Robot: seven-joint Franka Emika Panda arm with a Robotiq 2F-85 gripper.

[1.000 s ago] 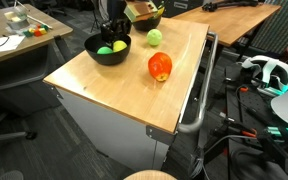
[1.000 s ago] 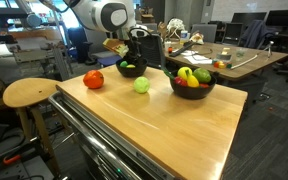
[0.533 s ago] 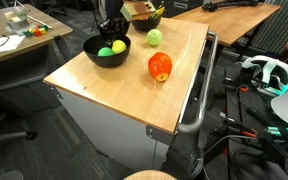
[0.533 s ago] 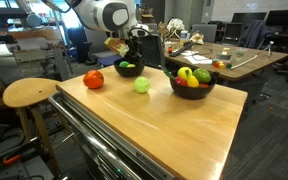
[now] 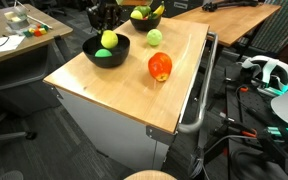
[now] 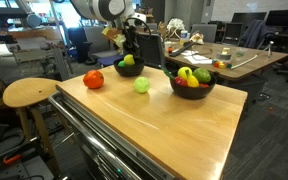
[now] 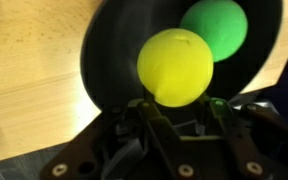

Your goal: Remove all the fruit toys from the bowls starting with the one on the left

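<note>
Next, my gripper will carry the fruit away from the bowl, then lower and release it on the bare tabletop beside the light-green ball, as that spot is clear.
My gripper [image 7: 174, 103] is shut on a round yellow-green fruit toy [image 7: 175, 66] and holds it just above the left black bowl [image 7: 102, 62]. One green fruit toy [image 7: 214, 30] still lies in that bowl. In both exterior views the gripper [image 5: 107, 30] [image 6: 128, 52] hangs over this bowl [image 5: 120, 52] [image 6: 137, 72] with the fruit [image 5: 108, 39] [image 6: 128, 60] in it. A red-orange apple [image 5: 160, 66] [image 6: 93, 79] and a light-green ball [image 5: 154, 37] [image 6: 142, 85] rest on the tabletop. The other bowl [image 5: 144, 20] [image 6: 192, 90] holds a banana and other fruits.
The wooden table [image 5: 114, 85] [image 6: 174, 125] has a metal rail [image 5: 199, 90] along one side. A round stool [image 6: 29, 93] stands beside it. Desks, cables and a headset [image 5: 269, 70] lie around.
The gripper has closed on the yellow-green fruit in the left bowl and raised it above the rim. The arm has moved upward.
</note>
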